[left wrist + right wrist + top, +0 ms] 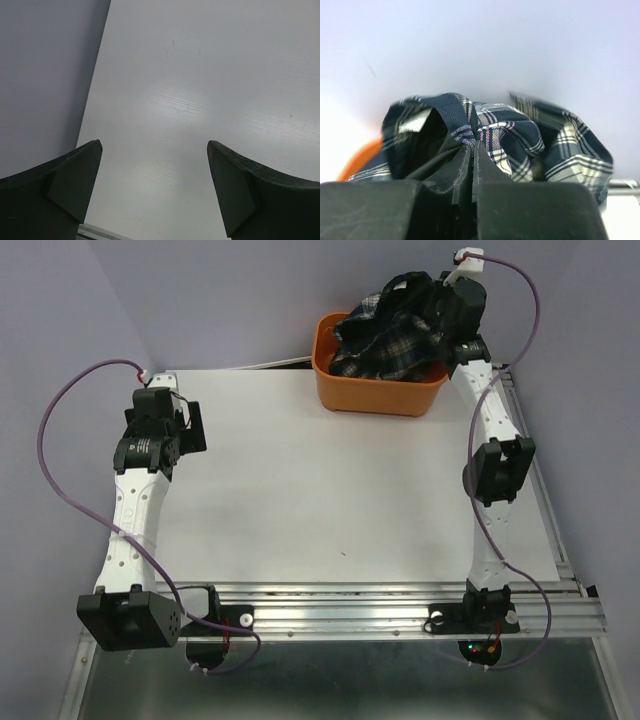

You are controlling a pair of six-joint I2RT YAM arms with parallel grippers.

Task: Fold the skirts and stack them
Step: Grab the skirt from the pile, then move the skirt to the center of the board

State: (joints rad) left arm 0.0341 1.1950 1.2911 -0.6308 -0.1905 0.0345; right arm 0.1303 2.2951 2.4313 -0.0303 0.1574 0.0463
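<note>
The white table before the basket is bare, so my right gripper will next move back past the orange rim and down to that table to release the skirt.
Navy-and-green plaid skirts (385,340) lie bunched in the orange basket (375,395) at the table's back right. My right gripper (432,295) is shut on a fold of one skirt (510,135) and holds it lifted above the basket; its jaws (472,150) pinch the cloth with almost no gap. A white label shows inside the lifted cloth in the right wrist view. My left gripper (195,425) is open and empty above the white table at the left; its fingers (75,185) stand wide apart over bare table.
The white table top (320,500) spreads between the two arms. Metal rails (400,605) run along the near edge. A purple-grey wall stands behind and left. Cables loop beside both arms.
</note>
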